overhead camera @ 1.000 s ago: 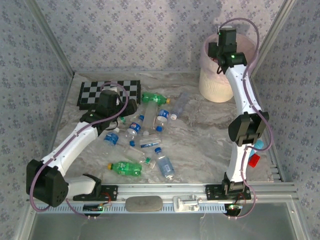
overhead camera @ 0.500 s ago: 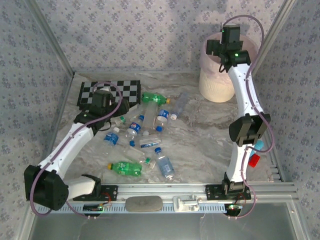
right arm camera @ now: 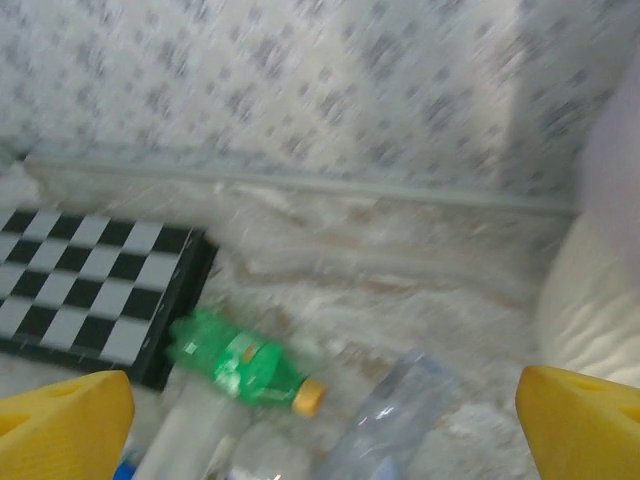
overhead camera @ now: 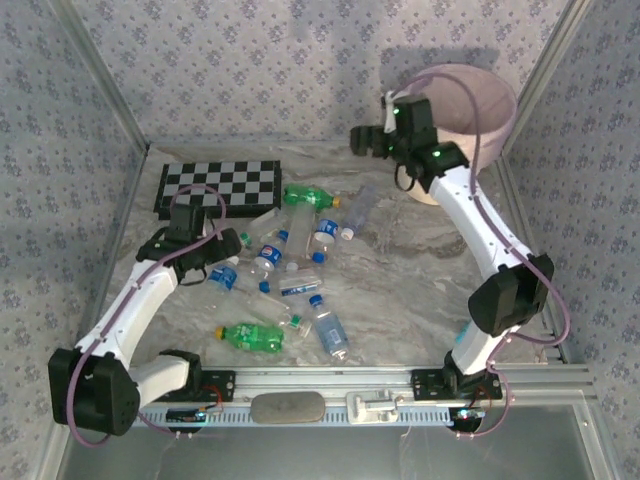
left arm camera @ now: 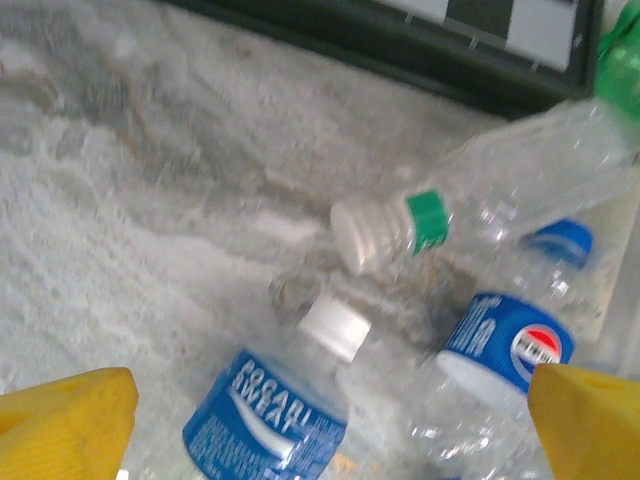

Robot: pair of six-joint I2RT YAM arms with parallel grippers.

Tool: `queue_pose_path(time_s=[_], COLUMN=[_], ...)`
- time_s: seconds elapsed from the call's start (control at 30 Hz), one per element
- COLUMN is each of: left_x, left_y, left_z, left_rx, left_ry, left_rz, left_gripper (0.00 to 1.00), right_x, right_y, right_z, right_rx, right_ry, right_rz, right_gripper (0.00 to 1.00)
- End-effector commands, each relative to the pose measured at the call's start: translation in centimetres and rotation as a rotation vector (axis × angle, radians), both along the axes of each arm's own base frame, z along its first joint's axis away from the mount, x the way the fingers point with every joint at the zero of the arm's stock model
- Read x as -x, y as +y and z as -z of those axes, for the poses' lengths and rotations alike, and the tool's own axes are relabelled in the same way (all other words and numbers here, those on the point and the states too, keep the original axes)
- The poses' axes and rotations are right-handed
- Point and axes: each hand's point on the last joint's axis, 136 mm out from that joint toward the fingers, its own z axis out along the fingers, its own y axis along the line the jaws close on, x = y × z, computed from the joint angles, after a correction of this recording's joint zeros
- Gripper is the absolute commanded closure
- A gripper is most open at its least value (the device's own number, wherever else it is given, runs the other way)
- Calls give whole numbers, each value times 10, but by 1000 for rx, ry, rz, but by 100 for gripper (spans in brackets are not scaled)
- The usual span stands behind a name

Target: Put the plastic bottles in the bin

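My left gripper moves back and down next, turning with the slant of the blue-labelled bottle to straddle its body, since it lies below, back toward my base.
Several plastic bottles lie scattered mid-table, among them a green one near the board and another green one in front. My left gripper hangs open over the pile's left edge. In its wrist view the left gripper has a blue-labelled, white-capped bottle between its wide yellow fingertips, beside a Pepsi bottle. The right gripper is open and empty, in the air left of the pink-lined bin. In its own view the right gripper looks down on the green bottle.
A black-and-white checkerboard lies at the back left, touching the pile. Patterned walls close in the table on three sides. A metal rail runs along the front edge. The bin's wall stands at the right of the right wrist view.
The right arm swung left, from over the bin to beside it above the table's back. The left arm drew back to the left and brought its gripper down over the pile's left edge.
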Motion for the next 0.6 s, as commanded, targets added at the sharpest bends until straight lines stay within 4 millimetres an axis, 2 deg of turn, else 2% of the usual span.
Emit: queue_pose_path(time_s=[0.0, 0.07, 0.23, 0.57], left_x=[29, 37, 51, 66], left_y=[6, 9, 14, 1], left_z=[22, 32, 53, 72], left_rx=[-7, -6, -1, 66], left_ry=[122, 158, 191, 246], left_rz=[-35, -62, -109, -83], left_gripper=[0, 0, 0, 2], right_x=[22, 33, 47, 45], right_y=[31, 48, 63, 68], right_z=[9, 27, 54, 61], right_rx=[-112, -144, -155, -161], right_ry=[35, 78, 161, 181], right_rz=[-40, -63, -92, -97], right_gripper=[0, 0, 0, 0])
